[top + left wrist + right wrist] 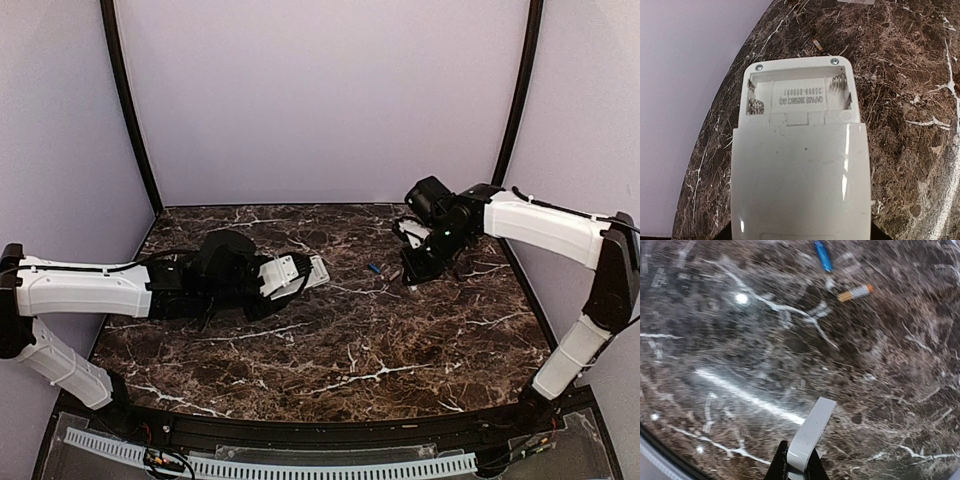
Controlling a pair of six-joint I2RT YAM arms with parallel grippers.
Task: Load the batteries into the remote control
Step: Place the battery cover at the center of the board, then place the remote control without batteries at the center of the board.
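The plate goes back and down with my right gripper next for release clear of the blue battery, as the bare marble patch [418, 327] lies below and nearer my base.
My left gripper [283, 279] is shut on the white remote control [302, 271], holding it low over the table. In the left wrist view the remote [800, 170] fills the frame, back side up, and its open battery compartment [797, 97] shows springs and holds no batteries. My right gripper [412, 274] is shut on the thin white cover plate [812, 432], held on edge above the table in the right wrist view, where the gripper [799, 467] shows at the bottom. A blue battery [823, 256] lies on the table beyond it, also in the top view [375, 268].
A second small stick with a silver body and an orange end [855, 292] lies beside the blue battery; it also shows in the left wrist view [817, 46]. The dark marble table [330, 340] is bounded by pale walls at the back and sides.
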